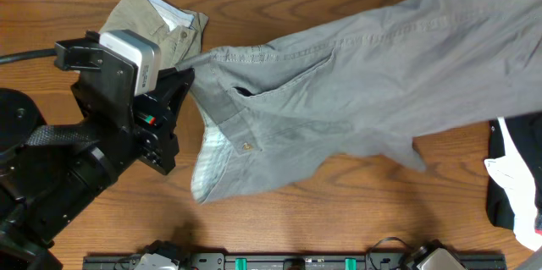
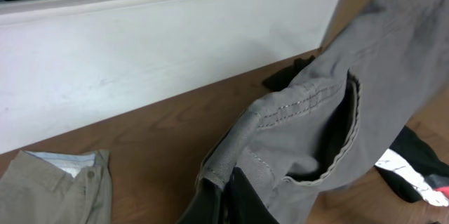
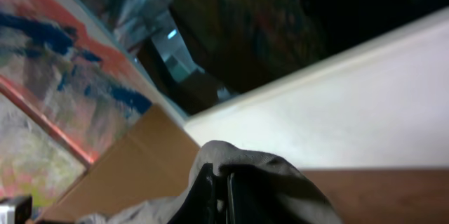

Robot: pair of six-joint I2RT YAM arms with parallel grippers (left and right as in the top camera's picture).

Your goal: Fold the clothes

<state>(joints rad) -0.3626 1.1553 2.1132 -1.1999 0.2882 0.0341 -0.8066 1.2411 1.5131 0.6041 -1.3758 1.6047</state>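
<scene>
The wood beside the khaki-green shorts is bare, so the robot's left hand should next go outward and down to the wood by the white board and let go of the waistband corner.
Medium-grey shorts [image 1: 356, 75] hang stretched across the table from the left to the upper right. My left gripper [image 1: 185, 79] is shut on the waistband corner; in the left wrist view its fingers [image 2: 226, 196] pinch that hem, with an open pocket [image 2: 337, 140] just beyond. The right gripper [image 3: 219, 189] is outside the overhead view. In its wrist view it is shut on a bunched fold of the grey shorts [image 3: 238, 157], lifted off the table. The buttoned waistband and pale lining [image 1: 212, 164] droop onto the wood.
Khaki-green shorts [image 1: 161, 16] lie folded at the back left, behind the left arm. Black and white garments [image 1: 512, 185] are heaped at the right edge. A white board [image 2: 161, 62] runs along the table's far side. A dark rail [image 1: 296, 261] lines the front edge.
</scene>
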